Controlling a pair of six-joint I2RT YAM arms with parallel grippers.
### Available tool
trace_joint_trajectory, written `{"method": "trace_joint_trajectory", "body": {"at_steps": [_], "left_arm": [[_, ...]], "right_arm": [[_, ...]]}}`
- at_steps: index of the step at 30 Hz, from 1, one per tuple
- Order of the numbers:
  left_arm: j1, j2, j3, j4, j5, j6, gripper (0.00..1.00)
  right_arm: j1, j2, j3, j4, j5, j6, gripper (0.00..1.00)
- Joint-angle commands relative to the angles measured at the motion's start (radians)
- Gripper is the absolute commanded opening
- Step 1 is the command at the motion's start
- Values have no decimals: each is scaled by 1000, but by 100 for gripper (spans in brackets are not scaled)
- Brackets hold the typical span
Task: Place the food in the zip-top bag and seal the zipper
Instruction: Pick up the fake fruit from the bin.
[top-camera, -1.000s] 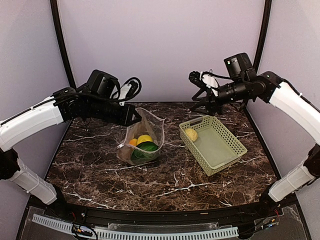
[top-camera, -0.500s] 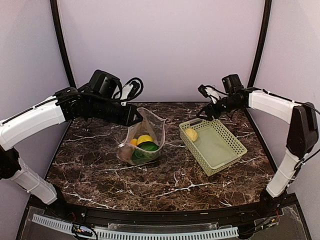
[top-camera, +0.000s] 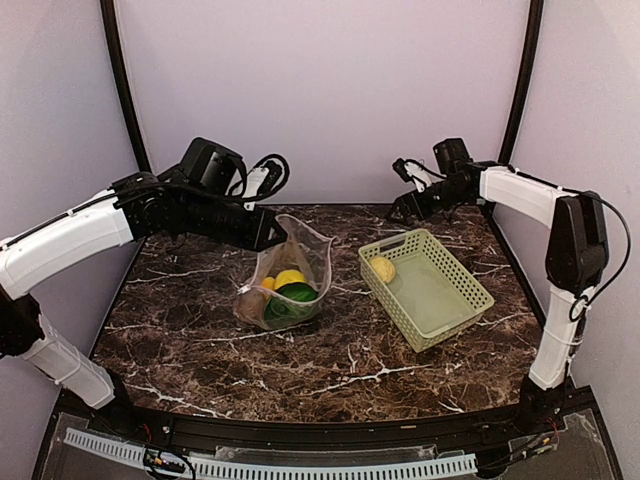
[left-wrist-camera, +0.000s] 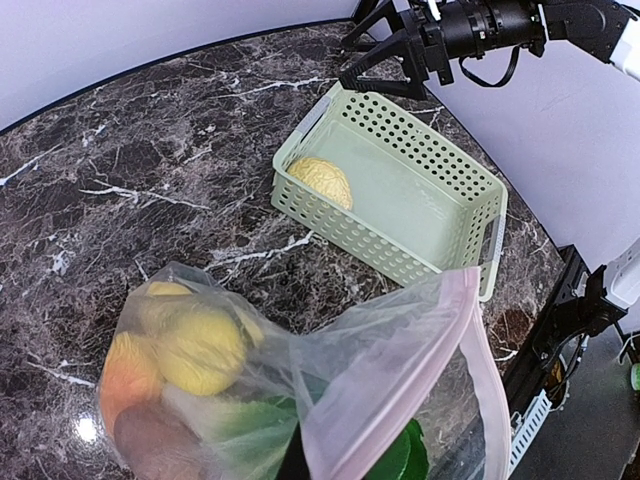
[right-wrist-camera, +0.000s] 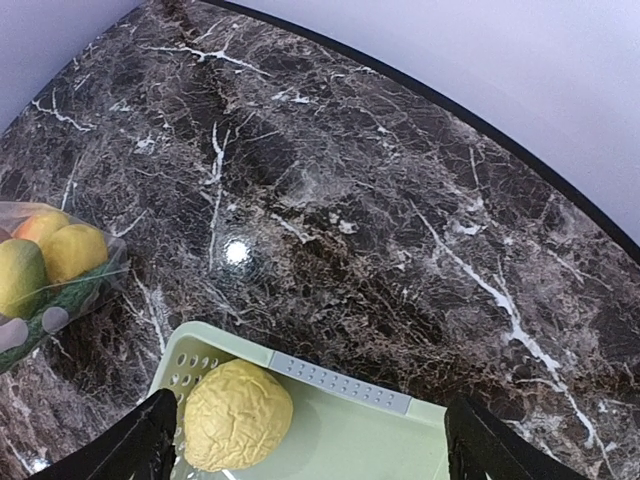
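Observation:
The wrinkled food (top-camera: 382, 268) (right-wrist-camera: 238, 416) sits off-center between my fingers. My right gripper will move down and to the left in the wrist view to close around it.
The clear zip-top bag (top-camera: 290, 275) stands on the table with its mouth up, and its pinkish zipper (left-wrist-camera: 415, 375) hangs slack. Inside it lie a yellow lemon (left-wrist-camera: 203, 347), an orange piece (left-wrist-camera: 128, 368) and green leafy food (left-wrist-camera: 235, 430). My left gripper (top-camera: 272, 232) is shut on the bag's upper rim and holds it up. One wrinkled yellowish piece of food (right-wrist-camera: 238, 415) lies in the far left corner of the light-green basket (top-camera: 455, 300). My right gripper (right-wrist-camera: 315, 450) hangs open and empty above that corner, its fingertips (right-wrist-camera: 150, 445) astride the food.
The basket's grey handle strip (right-wrist-camera: 340, 380) runs along its far rim. Dark marble table (top-camera: 340, 360) stretches in front of bag and basket. A black frame and lilac walls close in the back and both sides.
My right gripper has stayed open, and the right arm has come down, with its wrist now over the basket's far corner. The left arm and bag have stayed put.

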Motion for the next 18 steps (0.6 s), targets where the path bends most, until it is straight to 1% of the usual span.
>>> {"method": "trace_joint_trajectory", "body": {"at_steps": [1, 3, 9, 18], "left_arm": [[5, 0, 32, -14, -2, 13, 1], [5, -1, 32, -19, -4, 11, 1], [5, -8, 6, 0, -2, -7, 1], [5, 9, -1, 15, 16, -21, 1]], "right_arm": [[0, 35, 8, -82, -134, 26, 89], [1, 42, -8, -87, -177, 28, 87], [5, 62, -25, -100, -197, 13, 86], [26, 111, -49, -106, -175, -3, 84]]}}
